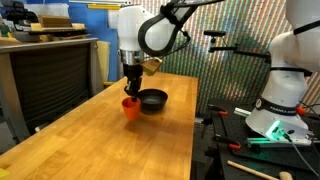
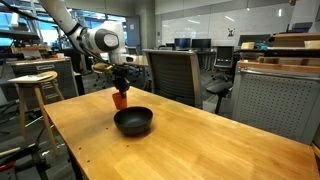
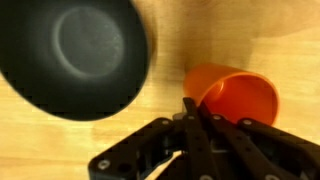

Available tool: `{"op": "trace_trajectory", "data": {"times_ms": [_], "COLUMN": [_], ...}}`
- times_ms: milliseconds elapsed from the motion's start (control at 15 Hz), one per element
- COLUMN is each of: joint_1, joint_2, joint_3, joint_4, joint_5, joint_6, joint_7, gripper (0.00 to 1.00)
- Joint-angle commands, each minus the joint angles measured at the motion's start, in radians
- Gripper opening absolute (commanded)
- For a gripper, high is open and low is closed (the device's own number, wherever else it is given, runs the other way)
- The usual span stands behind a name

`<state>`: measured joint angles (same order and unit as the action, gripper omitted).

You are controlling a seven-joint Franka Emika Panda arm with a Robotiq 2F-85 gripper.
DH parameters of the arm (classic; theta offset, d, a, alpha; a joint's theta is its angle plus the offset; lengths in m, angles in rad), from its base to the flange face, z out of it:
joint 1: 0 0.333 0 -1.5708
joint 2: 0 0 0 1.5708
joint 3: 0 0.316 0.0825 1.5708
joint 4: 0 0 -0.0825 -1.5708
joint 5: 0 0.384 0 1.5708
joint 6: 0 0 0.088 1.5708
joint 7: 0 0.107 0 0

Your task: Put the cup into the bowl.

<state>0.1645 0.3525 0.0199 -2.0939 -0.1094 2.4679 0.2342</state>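
The empty bowl [image 1: 153, 98] lies left of my gripper in the wrist view, so next my gripper needs to raise the cup to clear the bowl's rim, cross over, lower and release.
The small orange-red cup [image 1: 131, 107] is on the wooden table [image 1: 90, 140], just beside the black bowl [image 1: 153, 100]. Both also show in the other exterior view, the cup [image 2: 120, 99] behind the bowl [image 2: 133, 121]. My gripper [image 1: 132, 88] comes straight down onto the cup. In the wrist view its fingers [image 3: 190, 108] are pressed together on the near rim of the cup [image 3: 240, 95], and the bowl [image 3: 75, 55] lies empty to the upper left. I cannot tell whether the cup still touches the table.
A stool [image 2: 38, 85] and office chairs [image 2: 175, 70] stand beyond the table. A grey cabinet [image 1: 45, 75] is beside the table, and my own base [image 1: 280, 110] stands on a side bench with tools.
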Motion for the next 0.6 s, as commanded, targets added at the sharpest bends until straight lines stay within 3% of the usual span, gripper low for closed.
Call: {"op": "trace_trajectory", "data": {"times_ms": [0, 267, 533], "joint_1": [-0.034, -0.091, -0.143], "joint_2": [-0.165, -0.223, -0.175], "joint_3": [-0.063, -0.126, -0.111], "joint_4": [-0.092, -0.139, -0.189], "joint_5": [-0.025, -0.054, 0.041], "joint_6": [0.013, -0.018, -0.073], "joint_7": [0.074, 0.175, 0.135], "gripper": [0.01, 0.01, 0.01]}}
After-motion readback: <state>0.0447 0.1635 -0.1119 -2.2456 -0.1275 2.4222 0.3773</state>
